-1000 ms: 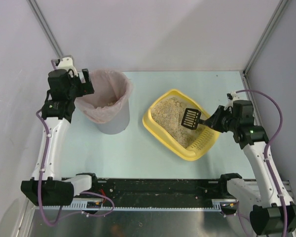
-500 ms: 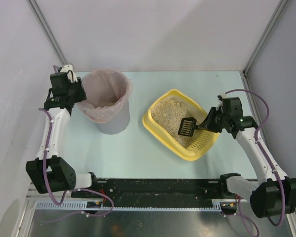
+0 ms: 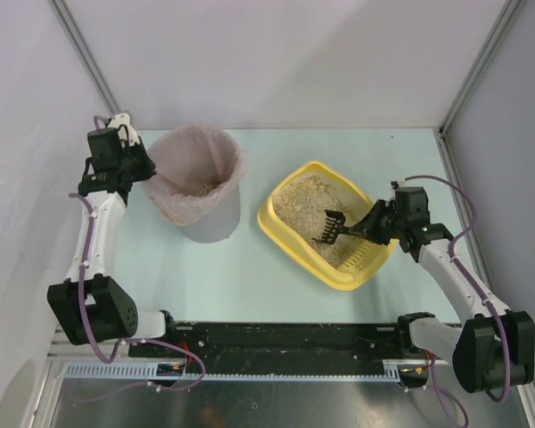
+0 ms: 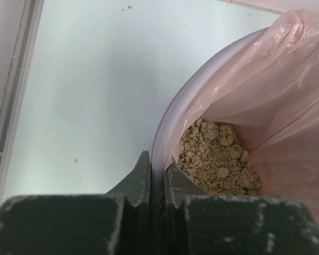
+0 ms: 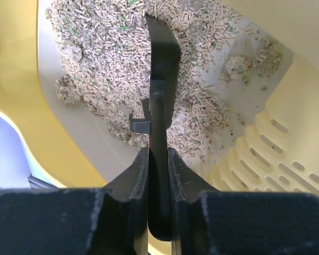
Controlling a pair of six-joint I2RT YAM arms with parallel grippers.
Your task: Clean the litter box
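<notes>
My right gripper eases slightly to the left in the top view next and releases the scoop's handle over the beige litter [image 3: 301, 203] [image 5: 106, 58], where the scoop's blade already dips.
The yellow litter box [image 3: 276, 234] lies right of centre with beige litter [image 3: 301, 203] heaped at its far end. My right gripper [image 3: 367, 226] is shut on the handle of the black slotted scoop [image 3: 332, 226]. In the right wrist view the scoop [image 5: 162, 58] stands edge-on between my right gripper [image 5: 158, 154] fingers. Its blade dips into the litter [image 5: 106, 58] inside the yellow wall [image 5: 16, 106]. My left gripper [image 3: 147, 169] is shut on the left rim of the grey bin [image 3: 205, 223]. The left wrist view shows my left gripper [image 4: 157, 167] pinching that pink-lined rim [image 4: 170, 122].
Clumped litter [image 4: 215, 154] lies at the bottom of the bin's pink bag [image 4: 276, 79]. The slotted end of the tray [image 5: 276, 154] is near my right gripper. Metal frame posts [image 3: 85, 53] and grey walls bound the pale table [image 3: 250, 276].
My left gripper has closed onto the bin's rim. My right arm has lowered and turned the scoop, bringing its blade down into the litter toward the tray's middle.
</notes>
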